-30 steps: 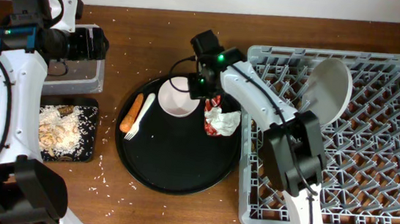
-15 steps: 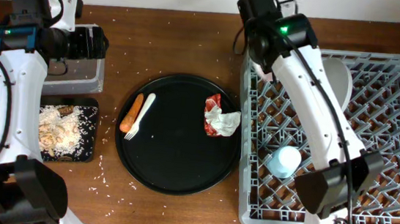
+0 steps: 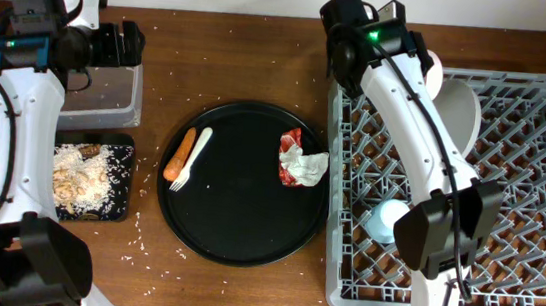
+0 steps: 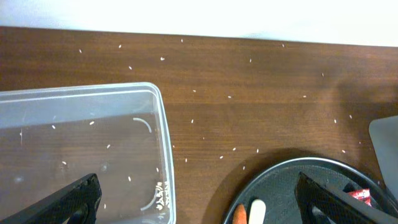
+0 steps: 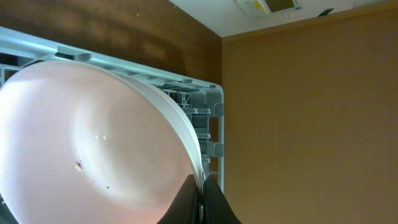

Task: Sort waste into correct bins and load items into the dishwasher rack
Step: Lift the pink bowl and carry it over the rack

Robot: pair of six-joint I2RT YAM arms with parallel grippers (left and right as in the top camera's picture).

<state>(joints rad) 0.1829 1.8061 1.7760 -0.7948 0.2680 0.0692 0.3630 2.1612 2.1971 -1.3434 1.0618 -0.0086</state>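
Note:
Next, my right gripper moves down to the rack's far corner (image 3: 354,105) beside the upright plate and releases the small pink bowl's rim, since the bowl hangs tilted over that corner.
My right gripper (image 5: 200,184) is shut on the rim of the small pink bowl (image 5: 93,137), holding it tilted over the back left corner of the grey dishwasher rack (image 3: 504,256). A pale grey plate (image 3: 455,112) stands on edge in the rack, and a light blue cup (image 3: 386,220) sits among the pegs. On the round black tray (image 3: 236,225) lie an orange carrot (image 3: 180,154), a white fork (image 3: 192,157) and a crumpled red-and-white wrapper (image 3: 297,159). My left gripper (image 4: 198,186) hangs open and empty above the clear tub (image 3: 101,108).
A shallow black tray (image 3: 127,181) at the left holds pale grain crumbs (image 3: 78,174). Loose grains are scattered over the brown table (image 3: 242,60). The left wrist view shows the tub's corner (image 4: 158,130) and the round tray's rim (image 4: 292,167).
My right gripper has lifted the pink bowl off the round tray and carried it to the rack's back left corner. The left arm has shifted slightly toward the back.

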